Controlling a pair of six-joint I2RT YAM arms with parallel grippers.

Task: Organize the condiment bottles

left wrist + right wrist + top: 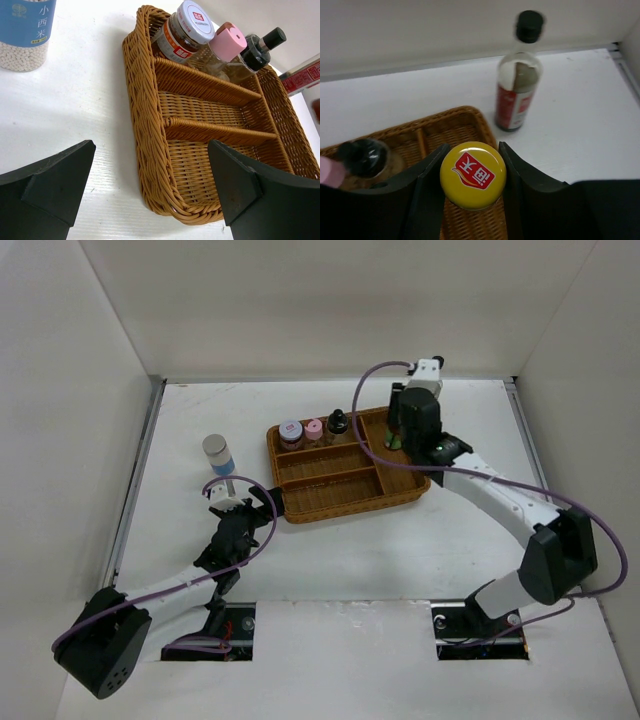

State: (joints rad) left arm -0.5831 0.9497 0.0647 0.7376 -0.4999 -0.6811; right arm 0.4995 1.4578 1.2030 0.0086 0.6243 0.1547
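My right gripper shifts to the left in the top view next, then down into the long section of the tray beside the black-topped shaker, because that section is empty.
My right gripper is shut on the yellow-capped sauce bottle, a finger on each side of its cap, over the right compartment of the wicker tray. In the top view this gripper is at the tray's back right. The tall dark red, black-capped bottle stands on the table beyond the tray. The purple-white-topped, pink-topped and black-topped shakers stand in the tray's back-left compartment. The grey-lidded, blue-labelled jar stands on the table left of the tray. My left gripper is open and empty at the tray's near-left corner.
The brown wicker tray has two long front compartments with nothing in them. In the left wrist view its near-left corner lies between my open fingers. White walls close in the table at the left, back and right.
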